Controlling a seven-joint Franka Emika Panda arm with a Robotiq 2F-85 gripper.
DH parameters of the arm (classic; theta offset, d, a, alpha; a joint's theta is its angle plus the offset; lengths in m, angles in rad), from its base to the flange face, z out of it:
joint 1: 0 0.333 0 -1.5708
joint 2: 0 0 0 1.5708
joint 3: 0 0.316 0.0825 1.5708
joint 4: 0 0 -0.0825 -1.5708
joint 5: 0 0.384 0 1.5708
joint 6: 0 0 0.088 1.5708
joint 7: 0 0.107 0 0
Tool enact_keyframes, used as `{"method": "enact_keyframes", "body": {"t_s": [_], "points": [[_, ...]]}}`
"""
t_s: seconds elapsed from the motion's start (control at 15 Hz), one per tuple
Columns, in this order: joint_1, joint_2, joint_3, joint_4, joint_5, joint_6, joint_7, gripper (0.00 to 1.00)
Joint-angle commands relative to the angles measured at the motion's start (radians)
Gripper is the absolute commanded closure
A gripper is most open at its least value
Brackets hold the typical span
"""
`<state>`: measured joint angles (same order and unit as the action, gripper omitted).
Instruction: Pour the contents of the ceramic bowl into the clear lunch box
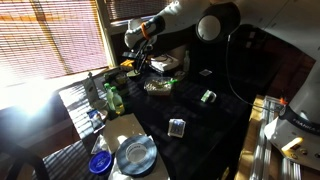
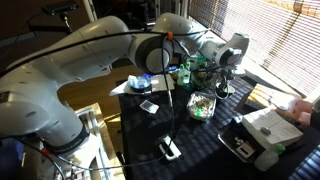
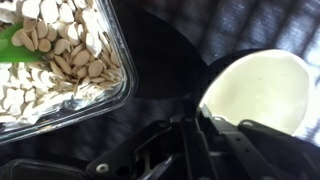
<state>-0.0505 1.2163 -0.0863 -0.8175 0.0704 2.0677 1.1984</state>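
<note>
The bowl goes down next, slightly away from the clear lunch box, onto the tabletop beside it, since the bowl looks empty.
The clear lunch box (image 3: 60, 60) lies at the upper left of the wrist view and holds many pale seeds and something green. It also shows on the dark table in both exterior views (image 1: 158, 86) (image 2: 201, 104). The ceramic bowl (image 3: 262, 88) is cream-white and its pale inside looks empty. It hangs to the right of the box, tilted. My gripper (image 3: 196, 128) is shut on the bowl's rim and holds it above the table beside the box. In both exterior views the gripper (image 1: 141, 57) (image 2: 222, 78) hovers just past the box, and the pale bowl shows beneath it.
A roll of blue-grey tape (image 1: 135, 155) and a small blue dish (image 1: 100, 162) sit near the table's front corner. A green bottle (image 1: 113, 97) stands at the table's edge. A small clear box (image 1: 153, 91) and a green item (image 1: 208, 97) lie on the dark cloth. A white appliance (image 2: 262, 135) stands nearby.
</note>
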Motion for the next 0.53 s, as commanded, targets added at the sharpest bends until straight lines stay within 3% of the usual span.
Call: {"method": "enact_keyframes", "body": {"t_s": [0.0,0.47], "points": [[-0.025,0.079,0.021,0.137,0.025,-0.023,-0.048,0.98],[-0.041,0.117,0.038,0.181,0.014,0.007,-0.105,0.98]]}}
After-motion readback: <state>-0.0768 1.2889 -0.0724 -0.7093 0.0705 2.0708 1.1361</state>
